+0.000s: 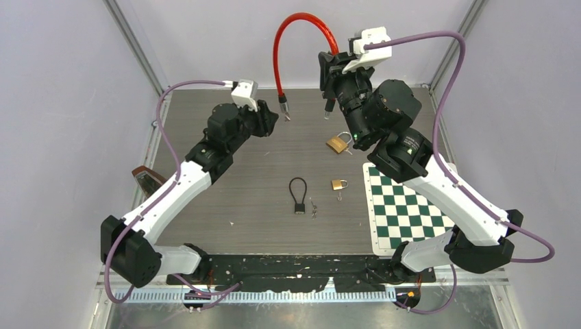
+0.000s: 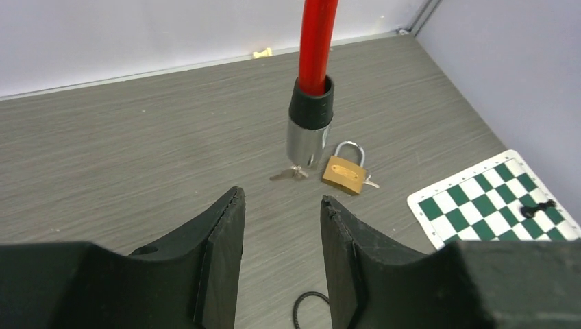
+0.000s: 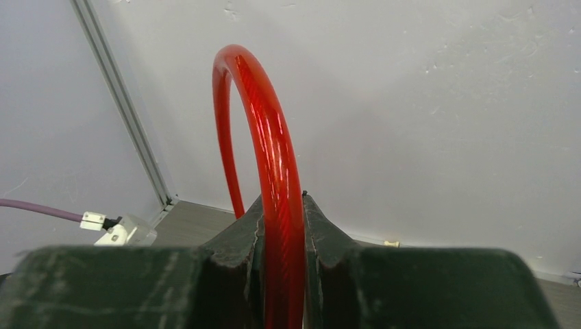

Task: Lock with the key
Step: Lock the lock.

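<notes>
My right gripper should turn and move toward the metal cylinder (image 1: 283, 106) and let go of the red cable, because that cylinder hangs to the gripper's left in the top view.
A red cable lock (image 1: 291, 24) arches high above the back of the table. My right gripper (image 1: 334, 67) is shut on one leg of the red cable (image 3: 274, 151), which runs up between its fingers. The other leg hangs down and ends in a black collar and a metal cylinder (image 2: 305, 140). A small key (image 2: 288, 174) sticks out at the cylinder's bottom. My left gripper (image 2: 282, 197) is open and holds nothing; it sits just short of that cylinder (image 1: 283, 106), a little lower.
Two brass padlocks (image 1: 336, 144) (image 1: 338, 184) lie on the table, the farther one also in the left wrist view (image 2: 344, 173). A small black cable lock (image 1: 298, 195) with keys (image 1: 314, 207) lies mid-table. A green chessboard mat (image 1: 404, 205) is at the right.
</notes>
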Controlling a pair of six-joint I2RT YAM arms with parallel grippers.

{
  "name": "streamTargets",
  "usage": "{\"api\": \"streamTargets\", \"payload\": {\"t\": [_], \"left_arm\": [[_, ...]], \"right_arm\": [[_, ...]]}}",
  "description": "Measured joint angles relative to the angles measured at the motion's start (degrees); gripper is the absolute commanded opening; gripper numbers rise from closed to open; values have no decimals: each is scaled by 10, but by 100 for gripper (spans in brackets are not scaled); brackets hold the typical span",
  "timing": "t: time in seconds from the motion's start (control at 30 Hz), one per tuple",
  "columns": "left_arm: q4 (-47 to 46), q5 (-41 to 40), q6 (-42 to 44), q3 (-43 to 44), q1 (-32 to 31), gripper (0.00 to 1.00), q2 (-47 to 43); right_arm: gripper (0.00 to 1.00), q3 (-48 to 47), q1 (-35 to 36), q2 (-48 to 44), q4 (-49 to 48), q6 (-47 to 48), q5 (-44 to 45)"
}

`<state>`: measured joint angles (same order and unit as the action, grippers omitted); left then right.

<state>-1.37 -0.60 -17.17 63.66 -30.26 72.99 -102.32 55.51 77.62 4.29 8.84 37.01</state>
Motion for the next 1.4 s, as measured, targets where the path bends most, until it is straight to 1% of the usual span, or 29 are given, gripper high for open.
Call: {"api": "streamTargets", "payload": {"t": [0.13,0.43,0.57,0.63,0.77,0.83,0.87,1.07,1.13,1.2,1.3,1.4], "left_arm": [[-10,-9,17,7,-5,45,18],[-83,-13,24,15,-22,56,35],[-109,-30,21,15,-38,55,56],[-119,-44,16,15,-47,48,66],[-132,-89,5,15,-60,26,76],[-136,-102,3,14,-62,7,76],[-139,-110,0,14,-62,0,76],[-146,-121,-4,12,-62,0,75],[-141,-107,-6,12,-62,0,72],[-129,-64,-17,13,-56,0,65],[-110,42,-64,19,-34,0,50],[-127,171,-155,26,12,0,33]], "right_arm": [[5,-2,0,0,1,0,2],[5,-24,0,2,7,-2,8],[5,-30,0,3,10,-6,9],[5,-32,0,3,14,-8,9],[5,-36,0,5,19,-14,9],[5,-40,0,7,23,-15,9],[5,-42,0,8,24,-15,9],[5,-43,0,12,33,-19,11],[5,-43,0,12,37,-20,12],[5,-43,0,12,38,-24,14],[5,-39,0,11,35,-34,13],[5,-21,-5,4,35,-48,7]]}}
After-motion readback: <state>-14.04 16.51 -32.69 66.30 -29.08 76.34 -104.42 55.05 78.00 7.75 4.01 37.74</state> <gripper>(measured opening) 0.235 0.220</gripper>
